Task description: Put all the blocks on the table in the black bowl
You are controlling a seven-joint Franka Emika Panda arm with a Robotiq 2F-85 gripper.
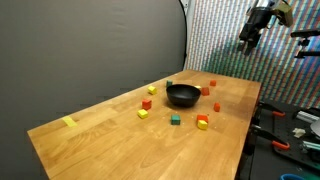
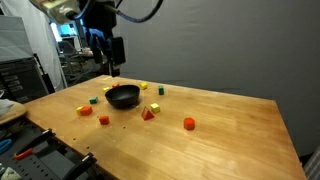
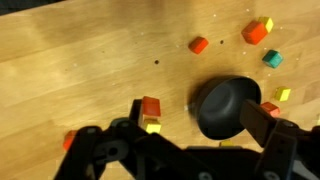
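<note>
My gripper is open far above the lone small red block (image 1: pixel 217 107) (image 3: pixel 199 45) near the bowl, which lies toward the top of the wrist view, so I need to lower onto it next.
The black bowl (image 1: pixel 182 95) (image 2: pixel 122 97) (image 3: pixel 228 105) stands near the middle of the wood table (image 1: pixel 100 140) (image 2: pixel 230 140). Small blocks lie scattered around it: several red ones (image 1: pixel 146 103), several yellow ones and two green ones. In the wrist view a red block (image 3: pixel 150 105) sits against a yellow one (image 3: pixel 153 126), and others (image 3: pixel 199 45) (image 3: pixel 272 59) lie beyond. My gripper (image 1: pixel 252 38) (image 2: pixel 108 55) (image 3: pixel 195 116) hangs high above the table, open and empty, with the bowl seen between its fingers.
A dark backdrop (image 1: pixel 90 50) stands behind the table. A bench with tools (image 1: pixel 295 125) is beside one table end, and racks of equipment (image 2: pixel 25 70) are by that same end. The table's edges (image 1: pixel 245 130) are unguarded.
</note>
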